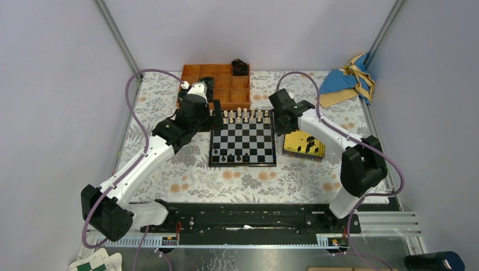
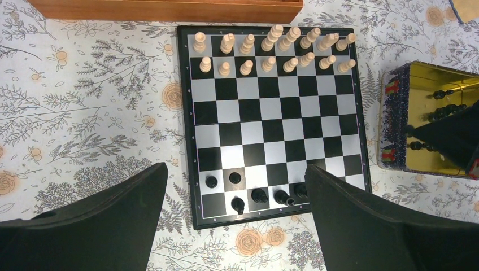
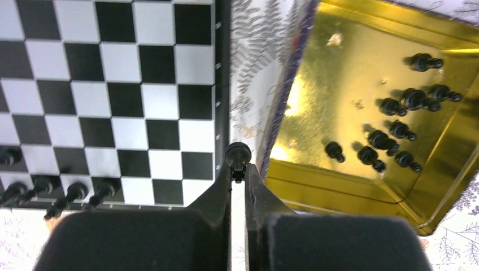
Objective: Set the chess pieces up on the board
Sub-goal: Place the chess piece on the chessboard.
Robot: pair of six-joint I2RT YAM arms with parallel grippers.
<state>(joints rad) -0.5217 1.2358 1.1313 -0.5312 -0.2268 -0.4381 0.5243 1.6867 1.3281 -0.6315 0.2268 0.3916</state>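
The board's near corner square (image 1: 269,160) (image 3: 195,191) is empty, so my right gripper should go back and left in the top view, then lower the black piece there.
The board (image 1: 243,144) lies mid-table. Cream chessmen fill its two far rows, and several black chess pieces (image 2: 259,196) stand in the near rows toward the left corner. My right gripper (image 3: 238,169) is shut on one black piece (image 3: 238,153), which hangs over the strip of cloth between the board's right edge (image 3: 221,84) and a gold tin (image 3: 339,192). Several more black pieces (image 3: 390,138) lie loose in that tin. My left gripper (image 2: 236,168) hovers above the board, open, with nothing between its fingers (image 2: 113,220).
An orange compartment tray (image 1: 217,84) sits behind the board, with a black object at its far corner. The gold tin (image 1: 304,145) rests just right of the board. A blue and yellow cloth (image 1: 347,79) lies at the back right. A floral tablecloth covers the table.
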